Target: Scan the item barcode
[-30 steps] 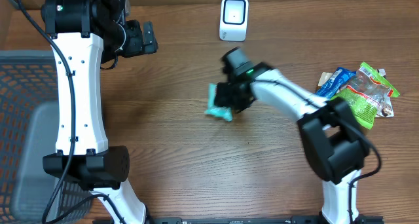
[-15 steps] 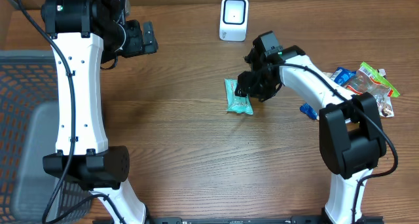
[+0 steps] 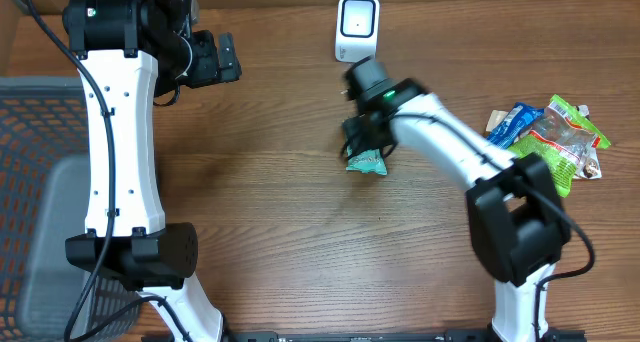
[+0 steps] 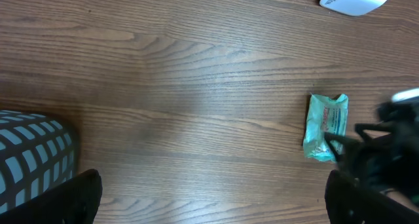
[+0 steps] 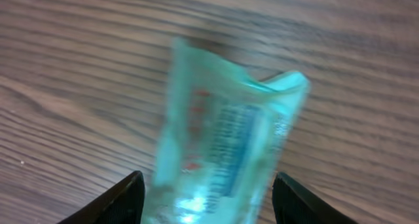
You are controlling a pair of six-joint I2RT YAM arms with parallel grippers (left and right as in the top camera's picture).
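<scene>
The teal packet lies flat below and between the robot's open fingers, so the right gripper will go down and close across the packet's middle (image 3: 366, 159) (image 5: 208, 173).
A teal snack packet (image 3: 367, 163) lies flat on the wooden table, its printed side up, and it also shows in the left wrist view (image 4: 325, 126). My right gripper (image 3: 364, 134) hovers right over it. In the right wrist view the right gripper (image 5: 208, 201) is open, its two dark fingers (image 5: 124, 201) straddling the blurred packet (image 5: 222, 145) with a gap on each side. The white scanner (image 3: 357, 27) stands at the back of the table. My left gripper (image 3: 213, 60) hangs open at the far left with nothing in it (image 4: 213, 204).
A pile of snack packets (image 3: 552, 134) lies at the right edge. A grey mesh basket (image 3: 40, 192) sits off the table's left side, its corner visible in the left wrist view (image 4: 33, 152).
The packet went from tilted in the right gripper's hold to lying flat, further right. The right jaws widened and the gripper swung back over it. The left arm stayed still.
</scene>
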